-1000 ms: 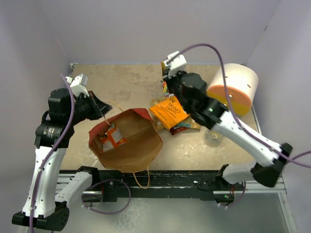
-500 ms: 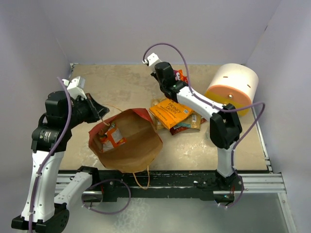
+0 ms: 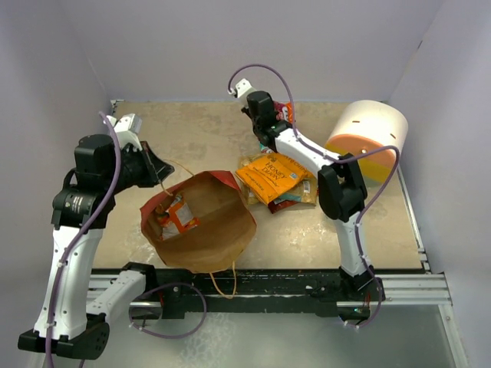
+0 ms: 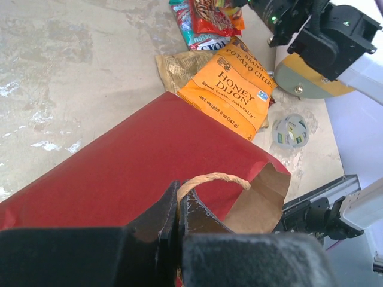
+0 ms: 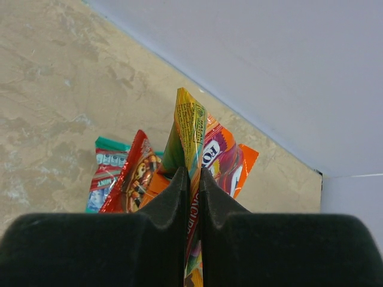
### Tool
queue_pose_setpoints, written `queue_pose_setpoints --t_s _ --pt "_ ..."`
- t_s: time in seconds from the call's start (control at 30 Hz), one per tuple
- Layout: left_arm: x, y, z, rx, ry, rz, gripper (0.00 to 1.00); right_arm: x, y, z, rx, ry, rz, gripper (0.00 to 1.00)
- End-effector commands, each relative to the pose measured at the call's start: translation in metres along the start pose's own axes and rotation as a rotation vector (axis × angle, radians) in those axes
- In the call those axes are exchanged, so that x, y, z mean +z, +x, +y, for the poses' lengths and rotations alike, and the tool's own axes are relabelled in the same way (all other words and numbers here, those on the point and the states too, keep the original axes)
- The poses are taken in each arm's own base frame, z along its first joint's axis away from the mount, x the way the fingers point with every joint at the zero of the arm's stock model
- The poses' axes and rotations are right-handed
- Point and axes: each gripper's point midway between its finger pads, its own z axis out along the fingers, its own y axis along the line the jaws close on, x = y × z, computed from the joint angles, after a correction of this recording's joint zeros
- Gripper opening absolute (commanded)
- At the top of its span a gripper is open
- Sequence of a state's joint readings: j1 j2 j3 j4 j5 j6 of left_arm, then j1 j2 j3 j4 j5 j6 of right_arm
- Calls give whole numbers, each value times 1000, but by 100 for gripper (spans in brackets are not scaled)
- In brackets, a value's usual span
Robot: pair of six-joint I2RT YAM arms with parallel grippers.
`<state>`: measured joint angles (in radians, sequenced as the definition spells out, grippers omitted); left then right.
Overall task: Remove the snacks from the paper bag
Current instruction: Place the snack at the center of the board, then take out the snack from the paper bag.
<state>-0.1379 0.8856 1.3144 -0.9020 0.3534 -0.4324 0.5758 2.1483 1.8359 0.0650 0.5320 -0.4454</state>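
My right gripper holds the multicoloured candy pack. Next I will lower the pack onto the red and teal packets [image 3: 266, 145] [image 5: 134, 175] and then open my right gripper.
The paper bag [image 3: 205, 222] lies open on its side, red outside [image 4: 131, 173], brown inside. An orange snack packet [image 3: 178, 218] lies in its mouth. My left gripper [image 4: 178, 200] is shut on the bag's string handle [image 4: 215, 177], at the bag's upper left [image 3: 163, 179]. Near the back wall my right gripper [image 5: 191, 174] is shut on the edge of a multicoloured candy pack [image 5: 191, 122], which stands upright between the fingers [image 3: 282, 115]. Below it lie red [image 5: 134, 173], teal [image 5: 103, 173] and orange [image 5: 230, 158] packets. A large orange chips packet [image 3: 270, 176] lies right of the bag.
A white cylinder with an orange-yellow band [image 3: 367, 138] lies at the back right. A small clear tape roll [image 4: 291, 130] sits on the table near the chips packet. A tan packet [image 4: 178, 66] lies beside the pile. The back wall is close behind the right gripper.
The right arm has swung from over the snack pile to the back of the table and stretched out, its jaws still shut on the candy pack. The left gripper keeps its hold on the handle.
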Motion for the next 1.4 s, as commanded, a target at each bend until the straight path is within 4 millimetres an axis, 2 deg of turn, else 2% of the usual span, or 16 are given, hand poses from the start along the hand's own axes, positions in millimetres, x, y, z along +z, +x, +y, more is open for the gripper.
queue_pose_setpoints --t_s 0.0,0.3,0.47,0.57,0.7,0.8,0.93,0.97,1.13,1.27,1.37 --pt "-4 -18 -12 70 44 -43 0 5 -22 -13 -29 58 -67 0" --pt "-5 -19 -11 75 33 -40 0 16 0 4 -68 36 -38 6" --pt "-7 -18 -11 66 31 -44 0 23 -1 9 -23 42 -34 23" --pt "-9 -18 -10 58 22 -53 0 18 -1 7 -15 31 -24 33" --pt "-9 -15 -10 38 26 -56 0 8 4 3 -10 16 -7 47" --pt "-8 -11 -11 14 37 -54 0 -6 -3 -2 8 -5 -35 59" --pt "-9 -9 -16 5 71 -60 0 -23 -4 -4 37 -65 -18 87" --pt "-9 -9 -16 1 70 -64 0 -26 -2 -4 37 -72 -4 91" --pt "-13 -6 -14 -24 60 -80 0 -50 -5 -13 83 -103 -18 99" --pt "-13 -4 -14 -30 59 -79 0 -66 -3 -16 123 -125 -16 100" --pt "-15 -5 -12 -27 47 -84 0 -81 -9 -13 186 -186 -31 100"
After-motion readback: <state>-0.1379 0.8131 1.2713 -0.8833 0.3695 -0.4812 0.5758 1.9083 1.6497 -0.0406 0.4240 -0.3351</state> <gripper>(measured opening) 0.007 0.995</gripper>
